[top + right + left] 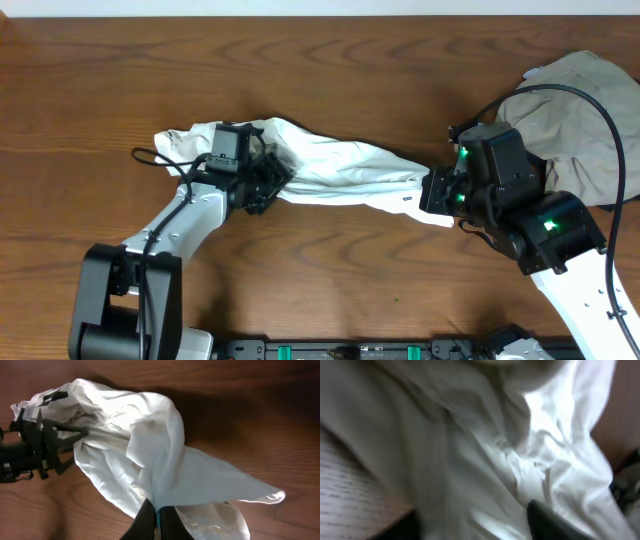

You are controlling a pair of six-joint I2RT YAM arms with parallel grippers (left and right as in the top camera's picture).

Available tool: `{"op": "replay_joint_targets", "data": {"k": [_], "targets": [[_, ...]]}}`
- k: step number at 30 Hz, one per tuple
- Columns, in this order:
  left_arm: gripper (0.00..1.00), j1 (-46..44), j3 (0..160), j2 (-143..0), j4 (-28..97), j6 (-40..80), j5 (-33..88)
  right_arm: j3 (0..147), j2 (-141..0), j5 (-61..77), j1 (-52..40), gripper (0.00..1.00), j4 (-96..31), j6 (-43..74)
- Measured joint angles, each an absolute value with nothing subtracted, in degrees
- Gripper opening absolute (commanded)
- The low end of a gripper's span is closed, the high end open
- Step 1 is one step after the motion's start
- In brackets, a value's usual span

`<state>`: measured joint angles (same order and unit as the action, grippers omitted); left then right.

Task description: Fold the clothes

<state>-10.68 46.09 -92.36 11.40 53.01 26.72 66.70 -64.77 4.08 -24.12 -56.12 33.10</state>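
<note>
I need to move my right gripper to the right in the overhead view next, beside the grey-beige shirt's edge [514, 114], and let go of the end of the T-shirt, since the white T-shirt [340, 170] lies bunched.
A white T-shirt [340, 170] lies bunched and stretched out across the wooden table between my two grippers. My left gripper [265, 180] is at its left part. In the left wrist view its jaws stand apart [472, 522], with white cloth [540, 460] filling the gap and one dark finger [547, 522] showing on the right. My right gripper [435, 192] is shut on the shirt's right end. The right wrist view shows its jaws [159, 510] pinched on a gathered fold of the shirt [150, 450]. No lettering shows.
A grey-beige shirt [580, 110] lies crumpled at the far right edge, behind my right arm, with a black cable crossing it. Bare wooden table [300, 60] runs along the back and the front. The left gripper [40, 445] shows in the right wrist view.
</note>
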Motion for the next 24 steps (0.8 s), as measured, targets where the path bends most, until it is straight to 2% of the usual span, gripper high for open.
{"op": "replay_joint_targets", "data": {"k": [4, 6, 15, 24], "targets": [[0.11, -10.11, 46.09, -92.36, 11.55, 52.6, 26.65, 66.7, -64.77, 4.05, -24.12, 0.02, -56.12, 33.1], [0.06, -10.13, 46.09, -92.36, 11.53, 52.31, 26.65, 66.7, -64.77, 4.05, -24.12, 0.01, -56.12, 33.1], [0.06, -8.58, 46.13, -88.92, 17.61, 47.68, 26.52, 66.7, -64.77, 4.03, -23.49, 0.01, -56.55, 33.1], [0.06, -6.79, 53.58, -68.16, 38.35, 39.81, 19.77, 66.7, -64.77, 3.44, -18.7, 0.01, -56.36, 32.86]]}}
